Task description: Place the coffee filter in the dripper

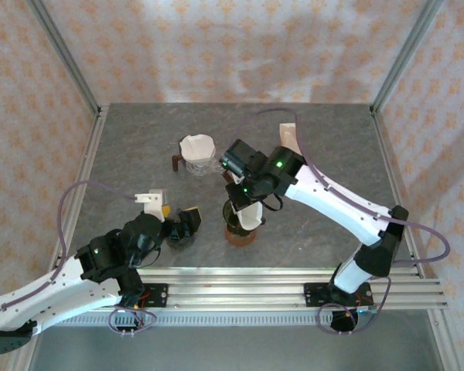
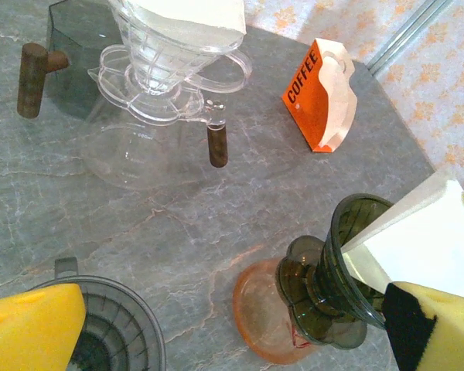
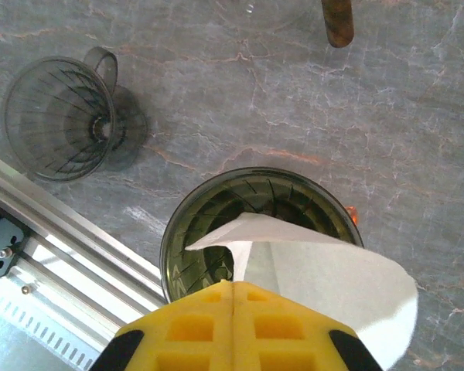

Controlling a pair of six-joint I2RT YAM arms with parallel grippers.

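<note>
My right gripper lowers the filter deeper into the dark green dripper's opening (image 1: 233,219) (image 3: 223,259) below it next and then releases it, since only the filter's tip is inside.
My right gripper (image 3: 233,286) is shut on the white coffee filter (image 3: 329,280). It holds the folded paper over the dark green dripper (image 3: 216,220), with the paper's tip reaching into the dripper's mouth. From above, the right gripper (image 1: 244,201) hangs over the dripper (image 1: 233,220), and the filter (image 1: 252,217) stands in it. The dripper (image 2: 342,272) rests on an orange glass cup (image 2: 264,313), with the filter (image 2: 427,241) leaning out to the right. My left gripper (image 2: 236,313) (image 1: 179,224) stands open, nothing between its yellow pads (image 2: 32,328).
A grey dripper (image 2: 114,334) (image 3: 60,116) sits under my left gripper. A clear dripper holding a filter stands on a glass carafe (image 2: 164,85) (image 1: 197,154) farther back. An orange COFFEE filter pack (image 2: 319,94) stands at the back right. The rail (image 3: 54,239) runs along the near edge.
</note>
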